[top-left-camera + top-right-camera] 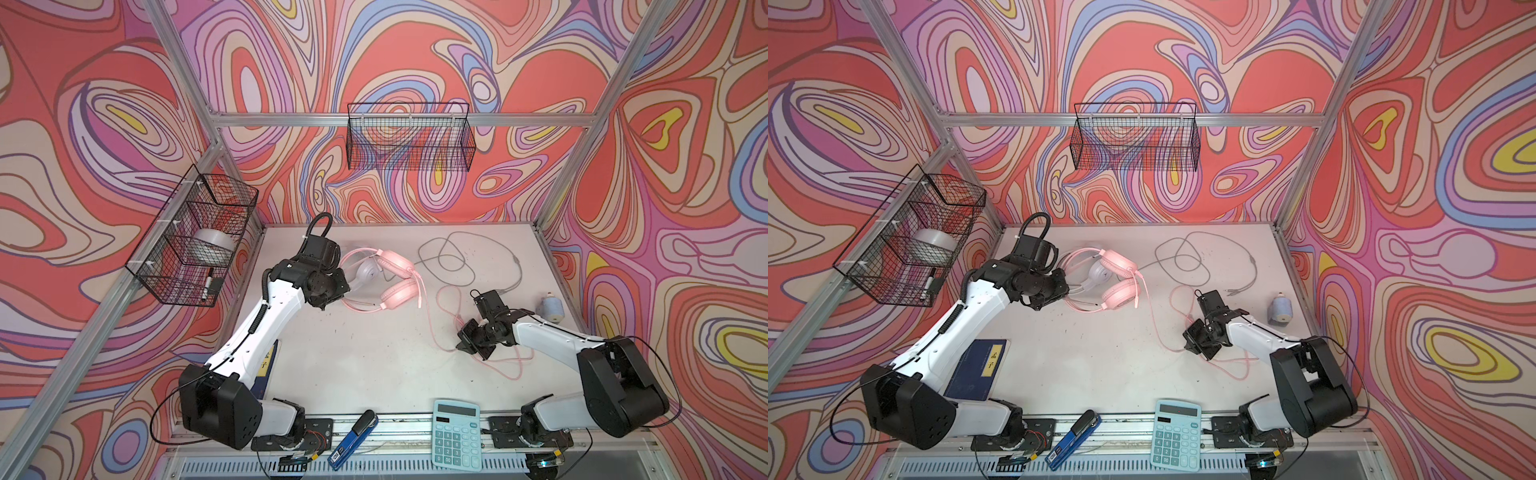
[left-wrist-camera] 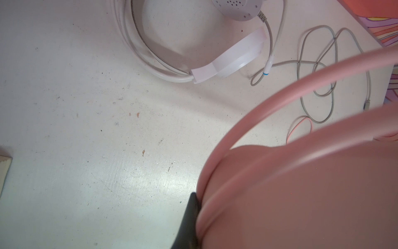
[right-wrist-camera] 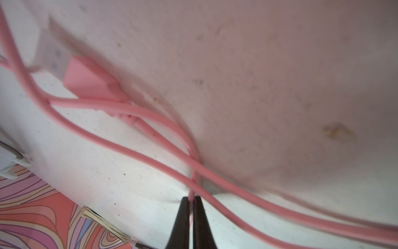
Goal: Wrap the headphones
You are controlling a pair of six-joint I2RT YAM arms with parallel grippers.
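Note:
Next, my right gripper rises and carries the pink cord outward toward the grey cord's plug end [image 1: 1235, 291], then releases it, since the pink cord's parts cross at the gripper's fingers.
The pink headphones [image 1: 395, 276] are held up over the back middle of the table, above the white headphones [image 1: 367, 272], in both top views. My left gripper [image 1: 344, 286] is shut on the pink headband [image 2: 280, 97]. One black finger [image 2: 189, 215] presses against the band and the other is hidden behind it. The pink cord [image 1: 439, 324] runs forward and right to my right gripper [image 1: 462, 347], which is shut on one strand of it [image 3: 191, 199]. A pink plug [image 3: 90, 82] lies close by. The grey cord [image 1: 451, 257] loops loosely at the back right.
A teal calculator [image 1: 456, 434] and a blue stapler [image 1: 353, 436] lie at the front edge. A dark blue book [image 1: 976, 365] sits under the left arm. A small thread cone [image 1: 549, 308] stands at the right edge. Wire baskets hang on the back wall [image 1: 409, 137] and left wall [image 1: 195, 237].

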